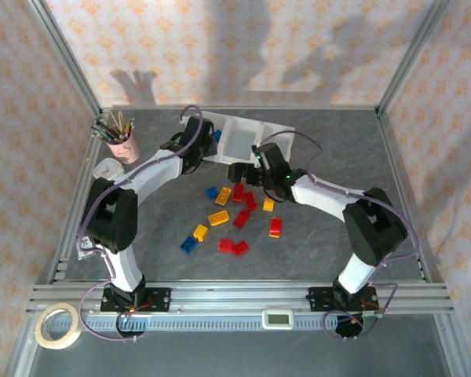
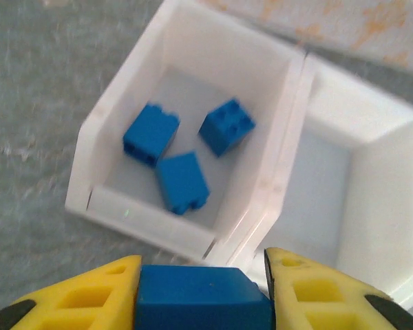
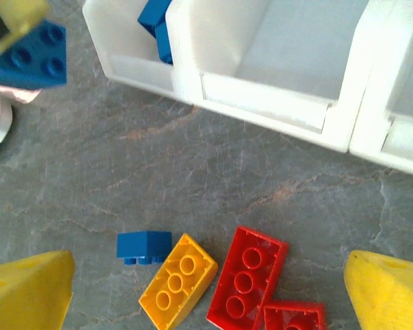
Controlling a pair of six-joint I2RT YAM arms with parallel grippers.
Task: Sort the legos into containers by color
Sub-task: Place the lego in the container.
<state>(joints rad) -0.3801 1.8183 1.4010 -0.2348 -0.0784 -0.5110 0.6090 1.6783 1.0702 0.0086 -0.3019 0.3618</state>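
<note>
My left gripper will next carry this blue lego outward over the middle of the bin with the other blue legos and let it go there, because the color matches.
My left gripper (image 2: 203,278) is shut on a blue lego (image 2: 203,300) and holds it just short of the containers (image 2: 144,221), near the wall between the left and middle bins. The left bin has three blue legos (image 2: 182,182) in it. From the right wrist view the held blue lego (image 3: 31,55) shows at the top left. My right gripper (image 3: 210,292) is open, high above a small blue lego (image 3: 144,246), a yellow-orange one (image 3: 177,280) and a red one (image 3: 248,285) on the table. Several more legos (image 1: 218,218) lie scattered in front of the containers (image 1: 237,157).
A pink cup of pencils (image 1: 124,143) stands left of the tray, with a white object (image 1: 110,167) beside it. A roll of tape (image 1: 57,326) lies at the near left corner. Metal frame posts edge the table.
</note>
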